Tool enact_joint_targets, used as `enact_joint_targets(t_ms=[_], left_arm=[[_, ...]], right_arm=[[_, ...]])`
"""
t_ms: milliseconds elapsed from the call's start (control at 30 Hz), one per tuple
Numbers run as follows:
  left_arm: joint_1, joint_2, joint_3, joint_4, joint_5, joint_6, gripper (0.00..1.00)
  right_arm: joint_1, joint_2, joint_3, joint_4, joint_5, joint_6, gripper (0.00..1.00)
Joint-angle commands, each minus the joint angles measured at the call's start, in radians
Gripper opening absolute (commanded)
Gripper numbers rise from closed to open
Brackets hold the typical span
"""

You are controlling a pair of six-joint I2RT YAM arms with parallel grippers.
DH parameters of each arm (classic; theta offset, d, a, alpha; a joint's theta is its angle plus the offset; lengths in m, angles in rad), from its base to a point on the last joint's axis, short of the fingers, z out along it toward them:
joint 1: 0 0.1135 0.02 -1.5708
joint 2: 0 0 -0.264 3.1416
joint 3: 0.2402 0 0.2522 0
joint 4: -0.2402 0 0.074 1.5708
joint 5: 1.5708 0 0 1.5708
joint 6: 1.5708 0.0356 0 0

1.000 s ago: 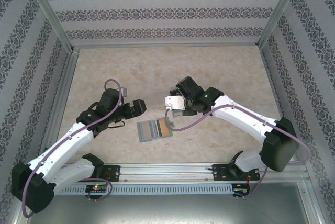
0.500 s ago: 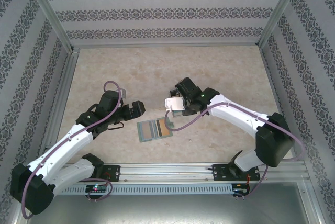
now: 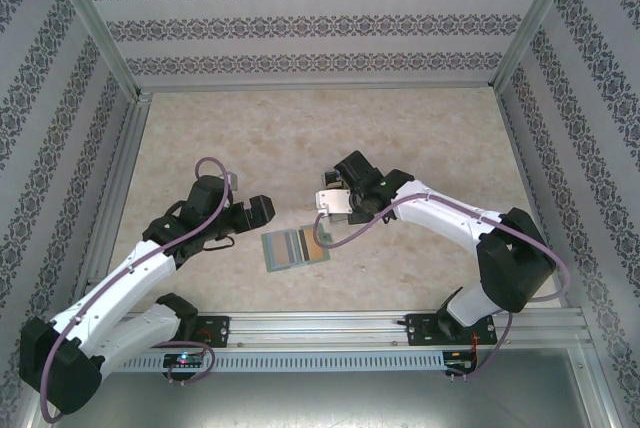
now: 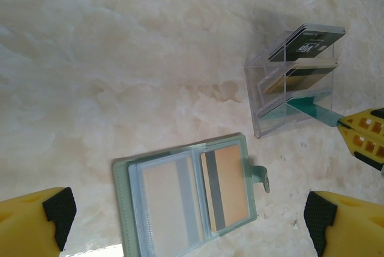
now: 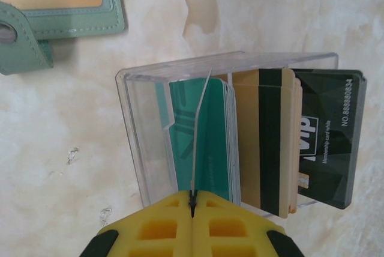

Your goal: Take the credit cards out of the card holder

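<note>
My right gripper slides the teal-green card (image 4: 315, 111) down beside the other cards next, then releases its edge, because it still sticks out of the clear stand.
The card holder (image 4: 180, 203) lies open and flat on the table, also in the top view (image 3: 290, 250). A tan-gold card (image 4: 231, 185) sits in its right-hand pocket. My left gripper (image 4: 187, 215) hovers open above it, with nothing between its fingers; from above the gripper (image 3: 266, 208) is just left of the holder. My right gripper (image 5: 192, 196) is shut on the edge of a teal-green card (image 4: 315, 111), whose far end stands inside a clear plastic stand (image 5: 135, 137). A tan card (image 5: 246, 143) and a black card with white marks (image 5: 327, 143) stand in the same stand.
The clear stand (image 3: 332, 200) sits just up and right of the card holder on the pale marbled table (image 3: 440, 138). Patterned walls and metal posts enclose the table on three sides. The holder's snap strap (image 5: 21, 53) points to the right.
The right arm's elbow has swung inward and its gripper has moved down at the stand, still shut on the teal-green card. The left arm has barely moved.
</note>
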Motion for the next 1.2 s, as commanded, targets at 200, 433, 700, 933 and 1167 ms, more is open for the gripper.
enact_joint_targets(t_ms=[200,433,700,933,1167], left_arm=[[0.019,-0.033,-0.025,-0.018,-0.011,-0.021,1.00],[0.020,-0.035,-0.027,-0.020,-0.008,-0.024,1.00],[0.022,-0.031,-0.030,-0.012,-0.002,-0.024,1.00],[0.023,-0.037,-0.026,-0.024,-0.004,-0.020,1.00],[0.023,-0.053,-0.037,-0.027,-0.007,-0.025,0.99]], right_arm=[[-0.022,-0.012,-0.016,-0.012,-0.012,0.019,0.00],[-0.029,-0.030,-0.010,-0.027,0.007,0.005,0.00],[-0.030,-0.024,-0.017,-0.018,-0.021,0.009,0.00],[-0.019,0.039,0.018,0.000,-0.027,0.020,0.00],[-0.019,0.071,0.028,0.009,-0.018,0.027,0.00]])
